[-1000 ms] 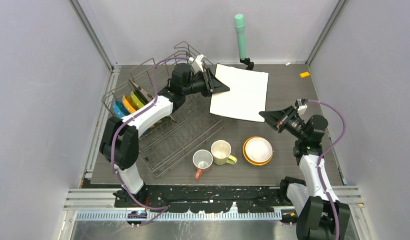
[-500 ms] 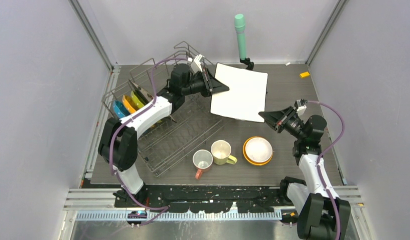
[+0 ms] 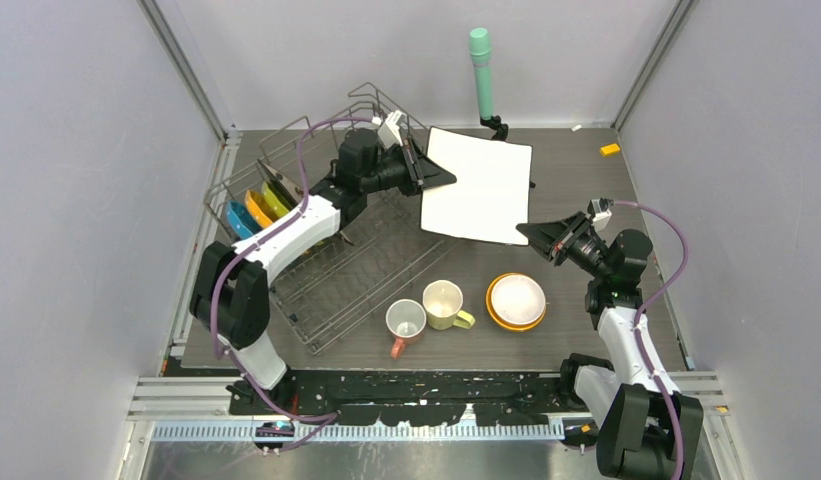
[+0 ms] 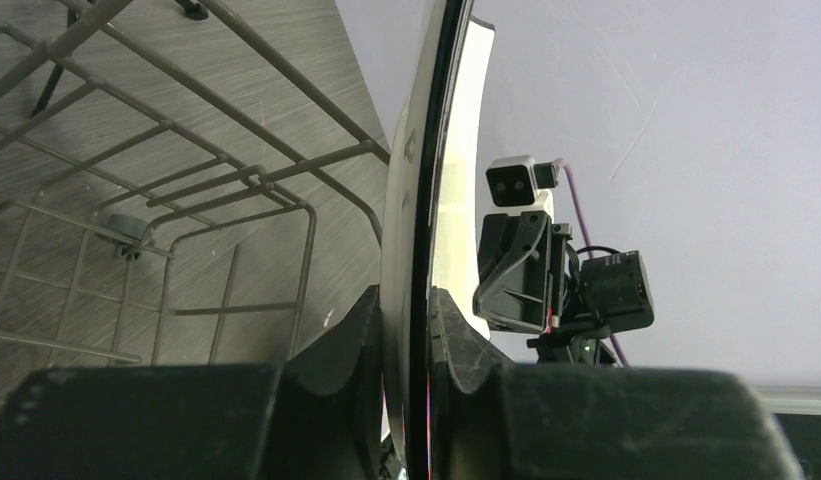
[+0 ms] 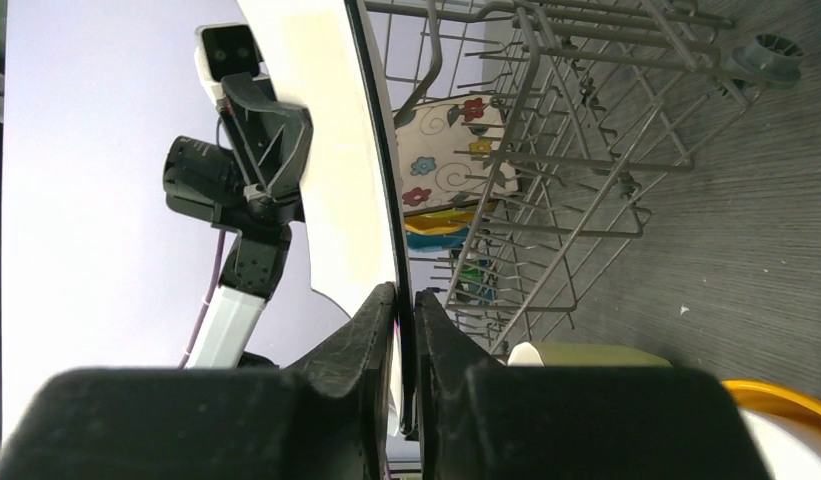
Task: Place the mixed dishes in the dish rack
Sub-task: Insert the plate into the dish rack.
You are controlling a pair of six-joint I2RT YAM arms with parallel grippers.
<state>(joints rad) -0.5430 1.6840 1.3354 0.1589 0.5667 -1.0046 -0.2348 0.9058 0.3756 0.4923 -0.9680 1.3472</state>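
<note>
I should swing my left gripper over, turn, lower the plate and let go, as the open rack (image 3: 356,270) beside the upright plates is below it, to its left in the top view.
A white square plate (image 3: 481,190) hangs tilted above the table between both arms. At its left edge my left gripper (image 3: 441,176) is shut on it, fingers pressed on either face (image 4: 406,320). My right gripper (image 3: 526,232) sits at the plate's near right corner, its jaws close on both sides of the rim (image 5: 406,305). The wire dish rack (image 3: 356,270) stands left of the plate, with blue (image 3: 236,218), orange (image 3: 256,208) and yellow-green (image 3: 276,198) plates upright in its far left end. A pink mug (image 3: 406,322), a pale-yellow mug (image 3: 444,303) and a white bowl inside an orange bowl (image 3: 515,300) sit on the table in front.
A green-topped cylinder (image 3: 480,70) on a black tripod stands at the back, just behind the plate. A small orange block (image 3: 610,150) lies at the far right. Grey walls close in both sides of the dark table (image 3: 576,180).
The plate and both grippers have drifted slightly left, toward the rack. The mugs and bowls have not moved.
</note>
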